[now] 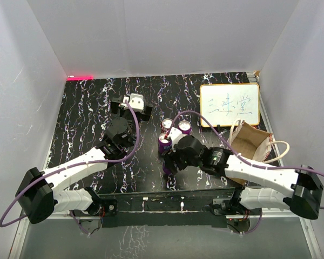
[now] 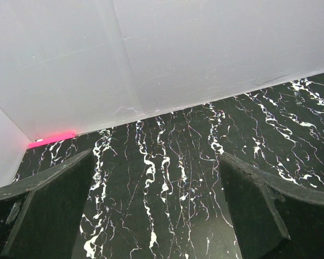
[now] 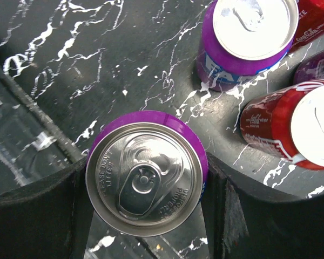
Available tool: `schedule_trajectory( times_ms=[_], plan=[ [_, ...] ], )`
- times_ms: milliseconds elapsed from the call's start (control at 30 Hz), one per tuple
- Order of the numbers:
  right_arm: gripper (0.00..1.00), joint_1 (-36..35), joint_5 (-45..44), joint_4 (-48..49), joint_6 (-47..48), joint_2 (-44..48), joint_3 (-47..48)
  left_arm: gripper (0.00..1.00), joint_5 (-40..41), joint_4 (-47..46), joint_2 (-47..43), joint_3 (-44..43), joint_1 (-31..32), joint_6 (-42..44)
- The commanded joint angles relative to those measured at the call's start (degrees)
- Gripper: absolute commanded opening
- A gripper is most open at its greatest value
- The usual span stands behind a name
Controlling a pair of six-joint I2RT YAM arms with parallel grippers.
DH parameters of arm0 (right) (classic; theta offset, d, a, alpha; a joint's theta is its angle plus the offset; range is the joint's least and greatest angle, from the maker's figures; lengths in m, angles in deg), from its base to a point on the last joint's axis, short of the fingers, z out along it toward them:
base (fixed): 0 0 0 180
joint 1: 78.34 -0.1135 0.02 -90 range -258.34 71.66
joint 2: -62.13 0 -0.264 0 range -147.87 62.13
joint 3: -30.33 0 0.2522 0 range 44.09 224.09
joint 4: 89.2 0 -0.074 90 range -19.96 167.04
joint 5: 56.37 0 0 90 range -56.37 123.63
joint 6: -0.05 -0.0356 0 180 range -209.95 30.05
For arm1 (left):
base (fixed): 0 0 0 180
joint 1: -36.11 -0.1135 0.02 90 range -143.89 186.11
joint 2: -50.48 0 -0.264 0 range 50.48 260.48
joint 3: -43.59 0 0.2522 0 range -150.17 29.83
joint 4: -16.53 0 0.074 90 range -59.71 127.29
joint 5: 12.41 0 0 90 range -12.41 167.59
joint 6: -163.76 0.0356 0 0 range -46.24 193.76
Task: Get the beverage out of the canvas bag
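Observation:
I will next lower the purple can with my right gripper onto the empty table beside the standing cans and release it, since that spot is just below the gripper.
The tan canvas bag point(image 1: 248, 141) stands at the right with its cream handles on its left and right sides. My right gripper point(image 1: 170, 163) reaches left across the table's front and is shut on a purple beverage can point(image 3: 146, 178), upright, just in front of the can cluster. In the top view only a sliver of that purple can point(image 1: 168, 168) shows under the wrist. My right fingers point(image 3: 232, 216) press both sides of the can. My left gripper point(image 1: 133, 103) is open and empty over the far left-centre of the table, and it also shows in the left wrist view point(image 2: 156, 216).
Close behind the held can stand a purple can point(image 3: 248, 40) and a red can point(image 3: 297, 127), with more behind them. From above, the cluster point(image 1: 174, 129) sits mid-table. A white board with writing point(image 1: 229, 105) lies at the back right. The front rail point(image 1: 151, 199) is just in front of the gripper.

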Motion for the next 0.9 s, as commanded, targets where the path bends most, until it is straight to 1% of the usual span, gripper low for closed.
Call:
schedule_trajectory(
  times_ms=[0,167,300,867],
  plan=[
    [0.08,-0.9,-8.3,16.5,0.4,-2.3,-0.1,0.97,0.0,-1.7,-0.7,-0.8,-0.4,0.5],
    [0.08,-1.8,-9.5,20.2,0.5,-6.0,-1.6,0.97,0.0,-1.9,-1.0,-0.6,-0.4,0.7],
    [0.08,-2.2,-10.2,22.0,0.1,-7.2,-3.0,0.97,0.1,-2.1,-1.3,-0.5,-0.4,0.7],
    [0.09,-2.9,-11.7,21.6,0.0,-10.8,-3.6,0.97,0.0,-1.8,-1.5,-0.6,-0.4,0.5]
  ],
)
